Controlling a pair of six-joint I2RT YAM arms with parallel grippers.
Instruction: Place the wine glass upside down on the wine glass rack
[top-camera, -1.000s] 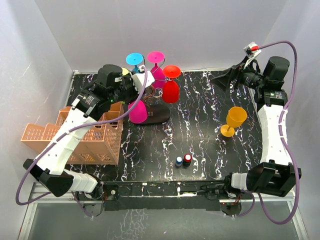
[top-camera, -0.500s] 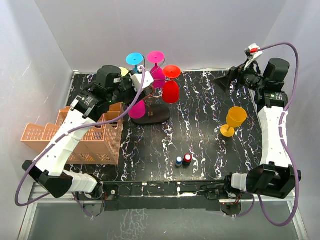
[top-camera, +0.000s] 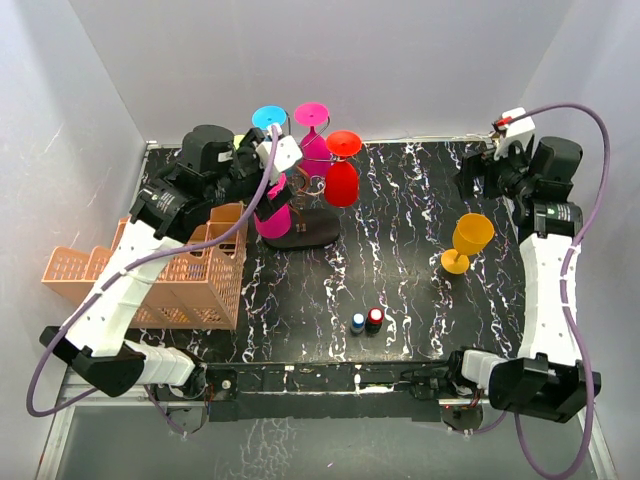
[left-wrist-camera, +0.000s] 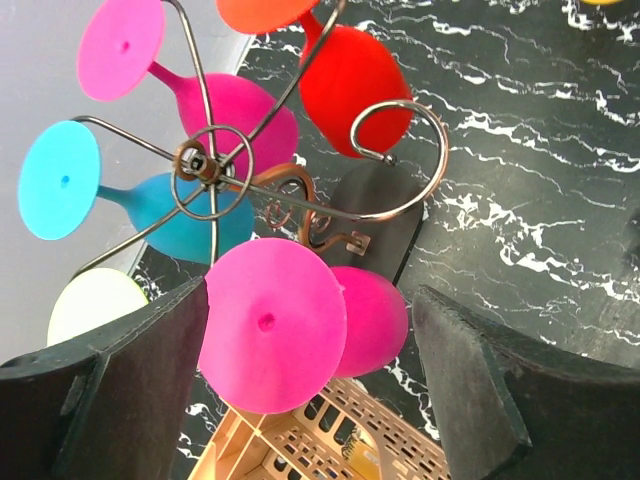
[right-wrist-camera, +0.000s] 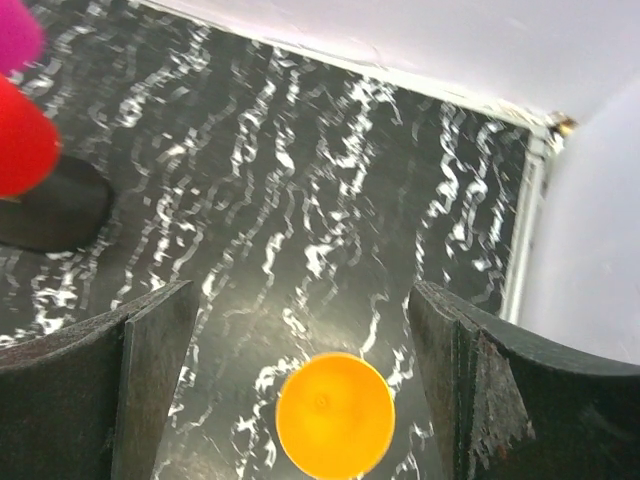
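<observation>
The right gripper moves down and back onto the orange glass's rim edge nearest the side (top-camera: 492, 229) (right-wrist-camera: 391, 414) next, because the glass stands upright with its opening facing up.
The wine glass rack (top-camera: 306, 196) is a thin brown wire stand on a black oval base (left-wrist-camera: 372, 214). Cyan (top-camera: 268, 117), pink (top-camera: 312, 114) and red (top-camera: 342, 182) glasses hang upside down from it. A magenta wine glass (top-camera: 272, 222) is upside down at the rack's near-left arm. In the left wrist view its round foot (left-wrist-camera: 268, 325) lies between my fingers, against the left one and apart from the right one. My left gripper (top-camera: 268, 188) (left-wrist-camera: 310, 300) is open. My right gripper (top-camera: 472, 180) (right-wrist-camera: 300, 300) is open and empty above an upright orange glass (top-camera: 470, 240) (right-wrist-camera: 335, 412).
An orange plastic lattice crate (top-camera: 190, 275) stands left of the rack and shows below my left fingers (left-wrist-camera: 330, 440). A pale yellow glass foot (left-wrist-camera: 95, 305) is at the rack's far left. Two small bottles, blue-capped (top-camera: 358, 323) and red-capped (top-camera: 375, 318), stand near the front.
My left arm has risen and drawn back to the left, and the magenta glass has swung in closer to the rack's stem. My right gripper has turned down toward the table and drawn back right.
</observation>
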